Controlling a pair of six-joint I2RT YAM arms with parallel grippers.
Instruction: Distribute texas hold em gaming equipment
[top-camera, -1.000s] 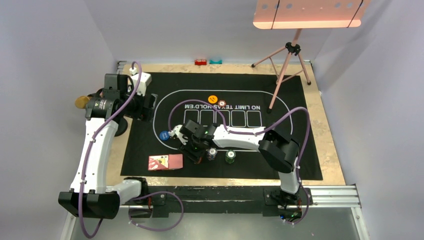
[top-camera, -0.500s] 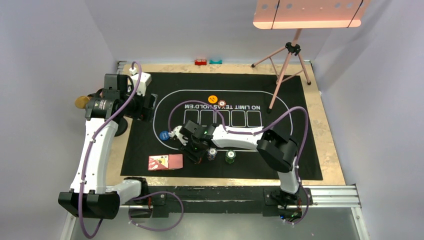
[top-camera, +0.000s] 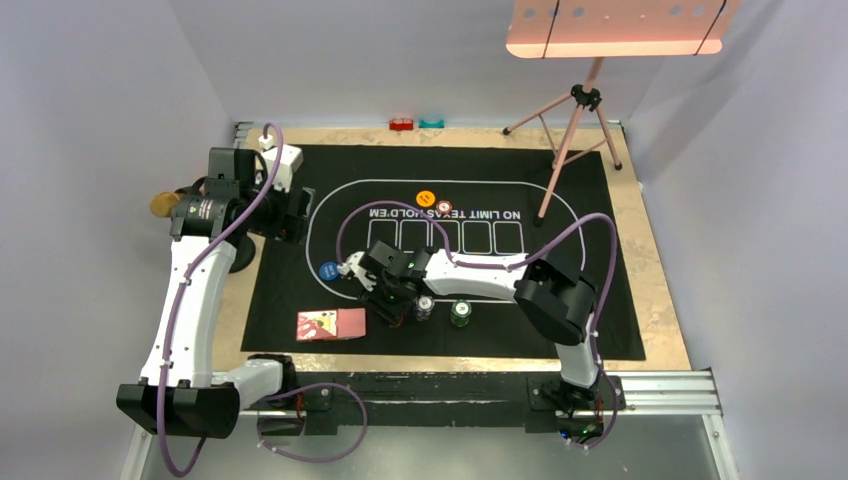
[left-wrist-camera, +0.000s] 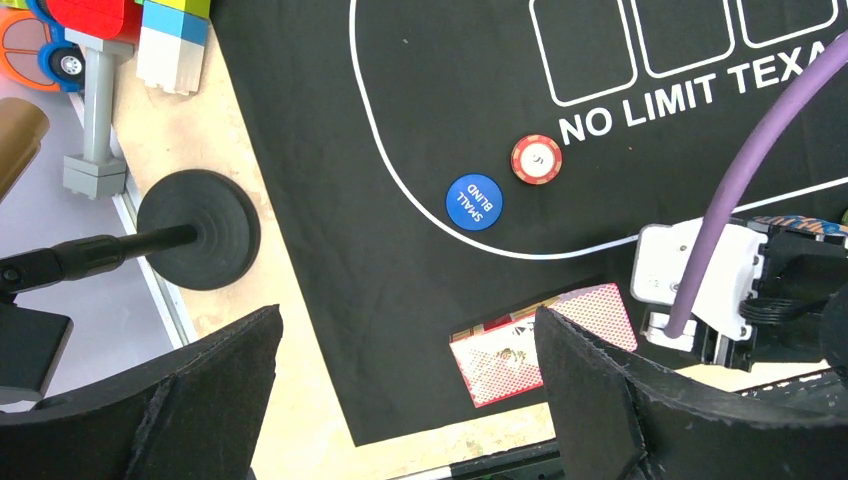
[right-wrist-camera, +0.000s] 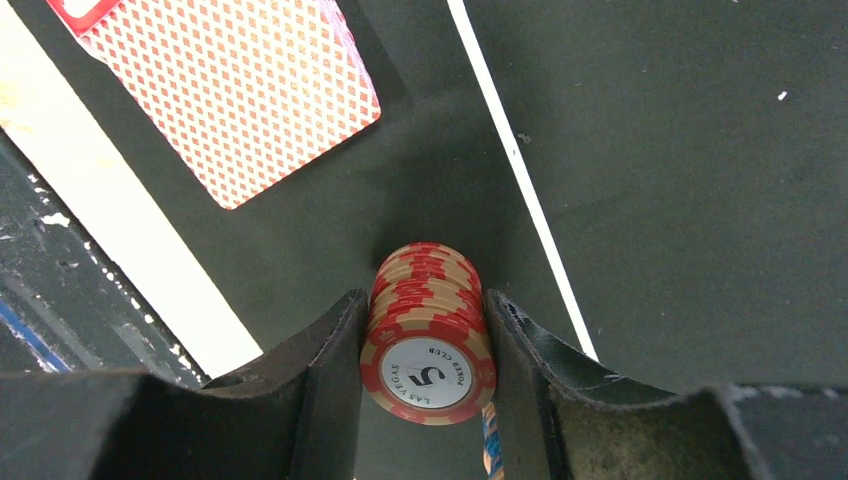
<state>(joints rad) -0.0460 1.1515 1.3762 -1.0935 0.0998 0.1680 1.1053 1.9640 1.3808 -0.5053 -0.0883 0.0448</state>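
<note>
I should next turn my right gripper, then carry the red-brown chips outward past the green stack onto the mat inside the white line.
In the right wrist view my right gripper (right-wrist-camera: 428, 345) is shut on a stack of red-brown striped poker chips (right-wrist-camera: 428, 330), a finger on each side, above the black poker mat. The pink-red-backed cards (right-wrist-camera: 230, 90) lie just beyond. From above, my right gripper (top-camera: 392, 303) is near the mat's front left, beside a grey-white stack (top-camera: 424, 307) and a green stack (top-camera: 460, 313). The cards (top-camera: 332, 325), blue disc (top-camera: 328, 270), orange disc (top-camera: 426, 198) and a single chip (top-camera: 443, 207) lie on the mat. My left gripper (top-camera: 296, 214) is open and empty at the far left, raised.
A gold-headed microphone (top-camera: 163, 204) on a round black base (left-wrist-camera: 200, 228) stands left of the mat. Toy bricks (left-wrist-camera: 150, 30) lie by it, and two more (top-camera: 402, 124) at the back edge. A pink tripod (top-camera: 575, 130) stands at the back right. The left wrist view shows the blue disc (left-wrist-camera: 474, 201) and a red chip (left-wrist-camera: 536, 159).
My right arm has stayed almost still with the red-brown stack in its jaws. The left arm has not moved.
</note>
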